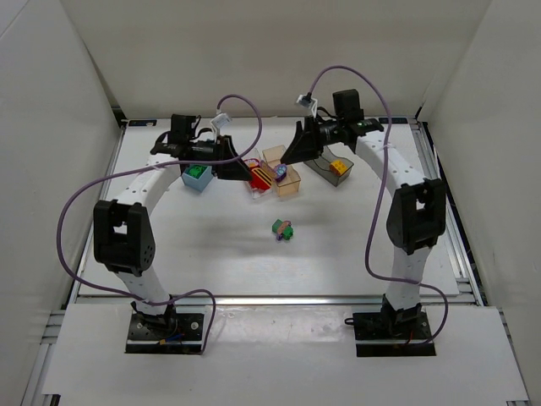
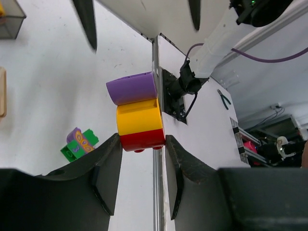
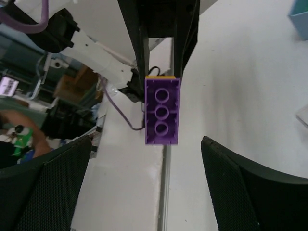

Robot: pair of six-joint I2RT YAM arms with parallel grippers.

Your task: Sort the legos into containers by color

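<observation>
My left gripper should hold the red brick steady next while my right gripper pulls the yellow and purple bricks off it; it's too early to lower the red brick into the clear bin [image 1: 255,188], which already holds red.
My left gripper [image 1: 246,172] is shut on a stack of legos [image 1: 264,176], held in the air by the bins. In the left wrist view its jaws [image 2: 142,142] pinch the red bottom brick [image 2: 140,141], with a yellow brick [image 2: 138,119] and a purple brick [image 2: 132,88] above. My right gripper [image 1: 290,154] is open and faces that stack. In the right wrist view [image 3: 147,140] the purple brick's hollow underside [image 3: 162,111] sits between and beyond its spread fingers, not touched. A green and purple lego clump [image 1: 283,229] lies on the table, also in the left wrist view [image 2: 79,144].
Four bins stand in a row at the back: light blue [image 1: 193,183] with a green brick, clear [image 1: 256,190], peach-orange [image 1: 288,183], smoky grey [image 1: 326,171] with a yellow brick [image 1: 340,166]. White walls enclose the table on three sides.
</observation>
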